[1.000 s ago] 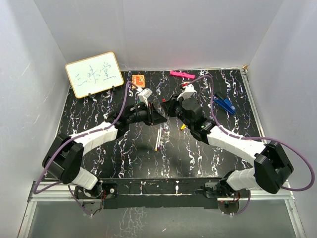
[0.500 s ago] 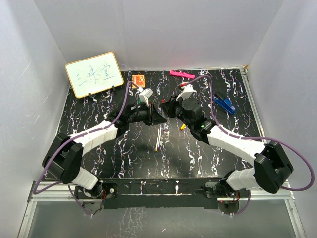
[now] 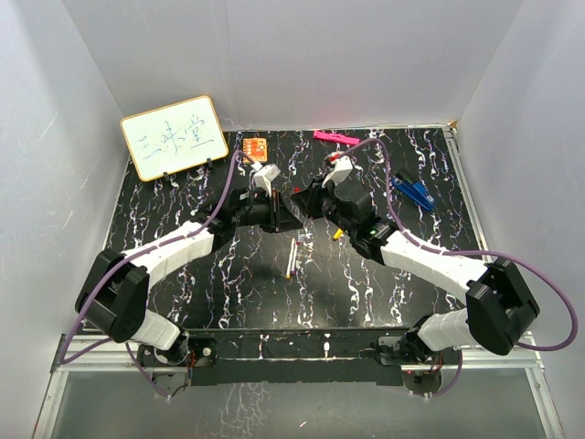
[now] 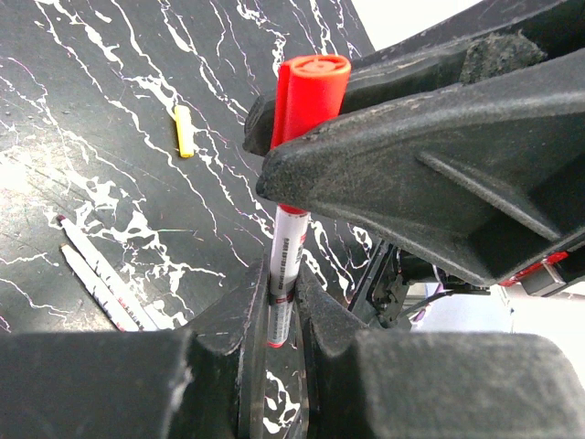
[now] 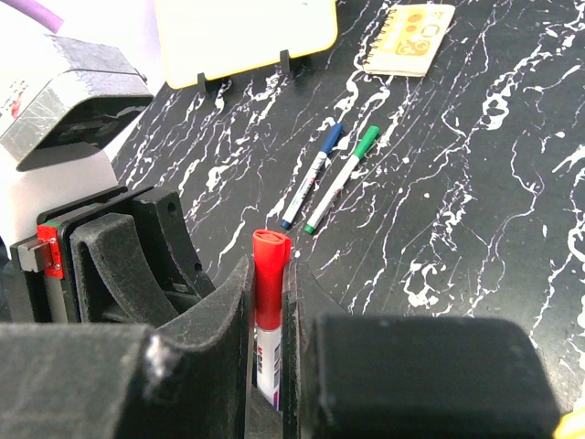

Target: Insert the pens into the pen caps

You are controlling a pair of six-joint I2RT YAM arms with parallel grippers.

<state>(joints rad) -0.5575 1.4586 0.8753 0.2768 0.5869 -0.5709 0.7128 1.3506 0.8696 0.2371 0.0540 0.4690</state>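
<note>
My left gripper swings down and leftward in the top view next to release, as its pen is capped and the tabletop beside the green-capped pen lies below.
Over the middle of the table my two grippers meet tip to tip. My left gripper (image 4: 281,291) is shut on the lower barrel of a white pen (image 4: 289,240). The upper end of that pen sits inside a red pen cap (image 4: 307,84). My right gripper (image 5: 271,271) is shut on that red cap (image 5: 271,249), with white barrel showing just below it. From above, the left gripper (image 3: 281,209) and right gripper (image 3: 304,199) hide the pen between them. Two uncapped pens (image 3: 292,257) lie on the table in front of them, with a yellow cap (image 3: 339,234) to their right.
Blue-capped pen (image 5: 313,174) and green-capped pen (image 5: 345,176) lie side by side on the black marble table (image 3: 228,283). A whiteboard (image 3: 174,137) and orange notepad (image 3: 254,146) stand at the back left, a pink bar (image 3: 336,137) at the back, a blue clip (image 3: 413,192) at the right.
Both grippers have drifted slightly to the left while staying joined on the pen and cap. The pens and yellow cap on the table have not moved.
</note>
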